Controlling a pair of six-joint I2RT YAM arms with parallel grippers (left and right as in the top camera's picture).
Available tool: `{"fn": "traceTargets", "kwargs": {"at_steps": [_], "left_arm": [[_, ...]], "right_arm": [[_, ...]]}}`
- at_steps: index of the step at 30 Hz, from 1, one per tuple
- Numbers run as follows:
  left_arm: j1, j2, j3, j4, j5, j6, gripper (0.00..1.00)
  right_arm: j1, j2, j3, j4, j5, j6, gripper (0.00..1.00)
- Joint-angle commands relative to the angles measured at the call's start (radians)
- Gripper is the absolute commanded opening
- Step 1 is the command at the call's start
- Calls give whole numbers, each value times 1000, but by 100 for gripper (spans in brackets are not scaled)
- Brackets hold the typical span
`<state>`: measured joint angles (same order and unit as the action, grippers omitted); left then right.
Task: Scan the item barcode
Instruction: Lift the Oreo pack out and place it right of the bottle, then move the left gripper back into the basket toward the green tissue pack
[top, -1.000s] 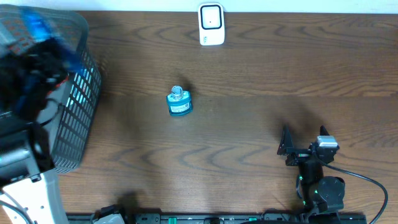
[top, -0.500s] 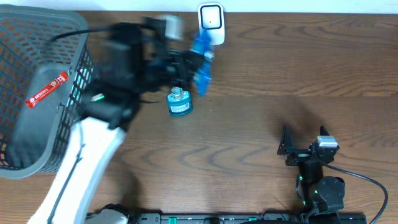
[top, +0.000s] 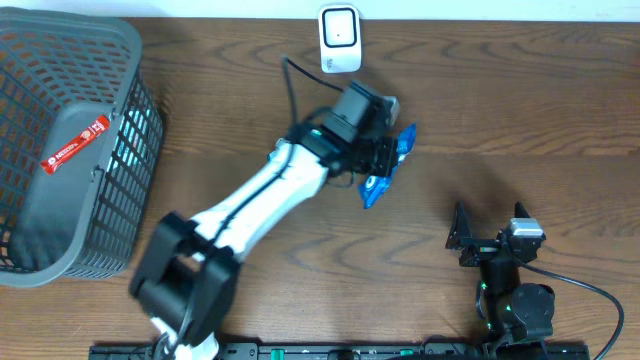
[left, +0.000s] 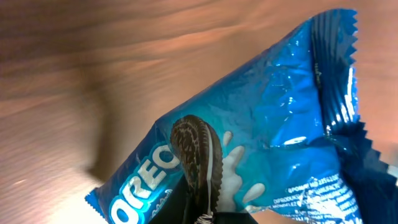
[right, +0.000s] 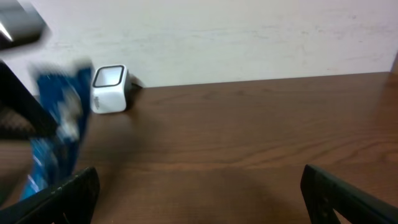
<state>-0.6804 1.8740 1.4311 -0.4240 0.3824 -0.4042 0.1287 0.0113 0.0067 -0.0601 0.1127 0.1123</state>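
Observation:
My left gripper holds the packet above the wood. Next I will lower the packet to the wood, with my fingers tipping downward, and then open my left gripper.
A blue Oreo packet (top: 375, 188) hangs above the table's middle, below and to the right of the white barcode scanner (top: 340, 40) at the back edge. My left gripper (top: 384, 158) is shut on the packet, which fills the left wrist view (left: 267, 118) with its printed front toward the camera; the black fingers (left: 186, 208) pinch its lower edge. My right gripper (top: 488, 232) rests open near the front right with nothing between its fingers (right: 62, 199). In the right wrist view the packet (right: 56, 130) is a blur at the left, next to the scanner (right: 110, 81).
A grey plastic basket (top: 130, 150) stands at the far left with a red packet (top: 75, 145) inside. My left arm (top: 270, 195) stretches diagonally from the front left across the table's middle.
My left arm has swung from the basket to the right with the Oreo packet, past the scanner, to mid-table. It now covers the small blue bottle. The right arm has not moved.

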Motion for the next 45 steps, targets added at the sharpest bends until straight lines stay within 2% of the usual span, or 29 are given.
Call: {"fn": "traceTargets", "kwargs": {"at_steps": [1,4,7,8,10,12,14,16,21,29,37,45], "left_arm": [[-52,52,19,-5,-344,-31,7],[-99,102,19,-8,-503,-32,7],[-137,137,19,-8,-599,-40,8],[-148,145,19,-9,-607,-39,15],[-163,146,19,-11,-608,-39,41],[-170,136,20,-11,-609,-38,61],[-170,112,21,-16,-608,-27,73],[-169,74,32,-39,-608,-15,80],[-164,-69,121,-150,-608,24,90],[-95,-330,265,-324,-634,125,95],[200,-570,278,-360,-660,122,95],[486,-682,278,-415,-661,142,96]], "right_arm": [[10,-3,-1,-3,12,-13,99],[10,-3,-1,-3,13,-13,99],[10,-3,-1,-3,12,-13,99],[10,-3,-1,-3,13,-13,99],[10,-3,-1,-3,13,-13,99],[10,-3,-1,-3,13,-13,99],[10,-3,-1,-3,13,-13,99],[10,-3,-1,-3,13,-13,99],[10,-3,-1,-3,13,-13,99],[10,-3,-1,-3,13,-13,99],[10,-3,-1,-3,13,-13,99],[10,-3,-1,-3,13,-13,99]]}}
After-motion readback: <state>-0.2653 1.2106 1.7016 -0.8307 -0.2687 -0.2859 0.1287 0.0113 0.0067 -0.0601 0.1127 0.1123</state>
